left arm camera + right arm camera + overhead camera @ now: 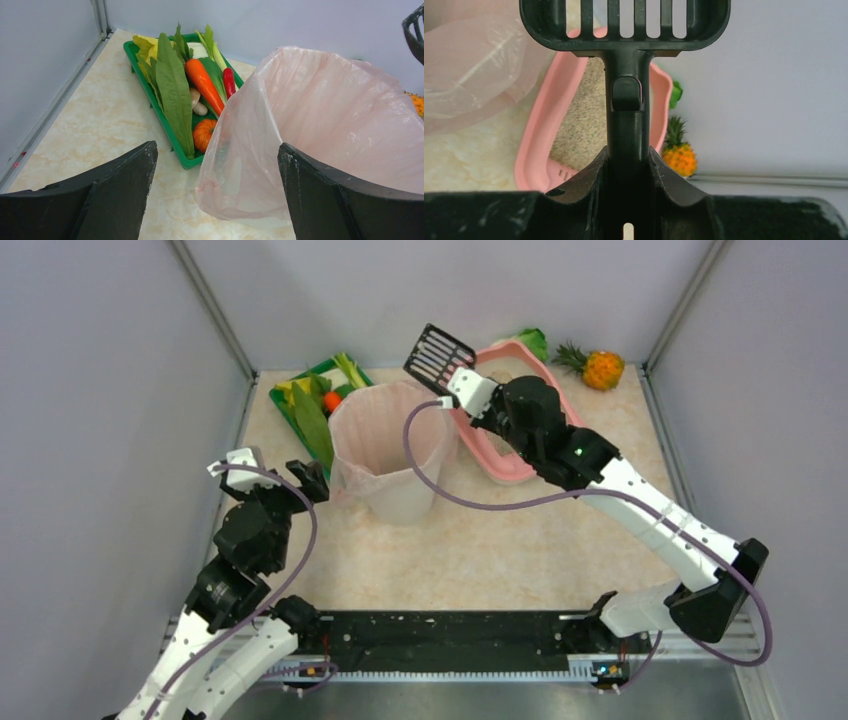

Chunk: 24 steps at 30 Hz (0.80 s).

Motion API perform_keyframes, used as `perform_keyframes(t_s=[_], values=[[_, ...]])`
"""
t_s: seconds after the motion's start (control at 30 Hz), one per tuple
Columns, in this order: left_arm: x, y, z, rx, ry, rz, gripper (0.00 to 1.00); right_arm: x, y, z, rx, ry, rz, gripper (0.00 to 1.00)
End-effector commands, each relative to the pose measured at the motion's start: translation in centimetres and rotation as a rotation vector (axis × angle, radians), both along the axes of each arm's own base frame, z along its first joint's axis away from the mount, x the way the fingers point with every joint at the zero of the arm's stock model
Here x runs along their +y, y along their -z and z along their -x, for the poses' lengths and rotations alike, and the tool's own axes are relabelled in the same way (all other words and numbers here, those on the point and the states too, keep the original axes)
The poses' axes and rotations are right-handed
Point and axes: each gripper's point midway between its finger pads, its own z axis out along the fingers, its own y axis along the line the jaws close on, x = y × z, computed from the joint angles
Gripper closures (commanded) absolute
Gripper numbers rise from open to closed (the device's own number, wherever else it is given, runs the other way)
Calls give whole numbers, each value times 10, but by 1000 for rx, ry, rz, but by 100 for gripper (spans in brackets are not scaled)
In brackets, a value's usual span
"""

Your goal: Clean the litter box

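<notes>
Next, my right gripper swings away from the bin (385, 445), turns level and lowers over the litter box's near end, since the scoop's slots show empty.
The pink litter box (503, 470) lies at the back right of the table, partly under my right arm; grey-beige litter (584, 110) fills it. My right gripper (468, 388) is shut on the handle of a black slotted scoop (437, 353), which it holds up in the air between the litter box and the pink-lined bin (385, 445). In the right wrist view the scoop (626, 20) rises straight out of the shut gripper (628, 160), above the box's rim (535, 145). My left gripper (215, 165) stands open by the bin's left side, with the liner's edge (250, 165) beyond its fingertips, untouched.
A green tray of vegetables (300, 405) stands behind the bin at the back left, also shown in the left wrist view (170, 135). A toy pineapple (603, 368) sits in the back right corner. Grey walls close in the table on three sides.
</notes>
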Motion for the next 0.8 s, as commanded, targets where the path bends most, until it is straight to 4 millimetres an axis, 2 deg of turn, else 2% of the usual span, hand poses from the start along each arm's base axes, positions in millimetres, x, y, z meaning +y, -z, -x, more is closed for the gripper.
perform_keyframes(t_s=[0.0,0.1,0.23,0.33,0.43,0.53,0.63,0.77], values=[[-6,-8,-6,-30,17,11,5,-17,-22,-1,61,42,-264,100],[-8,-8,-8,-23,21,3,5,-40,-16,-10,102,116,-331,100],[-9,-8,-9,-19,21,0,5,-77,10,-29,197,249,-385,100],[-8,-7,-8,-16,19,-2,5,-102,42,-40,291,354,-412,100],[-6,-5,-7,-8,9,-3,5,-124,82,-48,418,455,-433,100],[-4,-2,-7,5,-4,4,5,-131,114,-56,523,490,-461,100],[-4,2,-8,21,-10,8,5,-129,146,-67,608,519,-458,100],[-8,8,-9,50,-4,13,5,-122,178,-81,695,536,-437,100]])
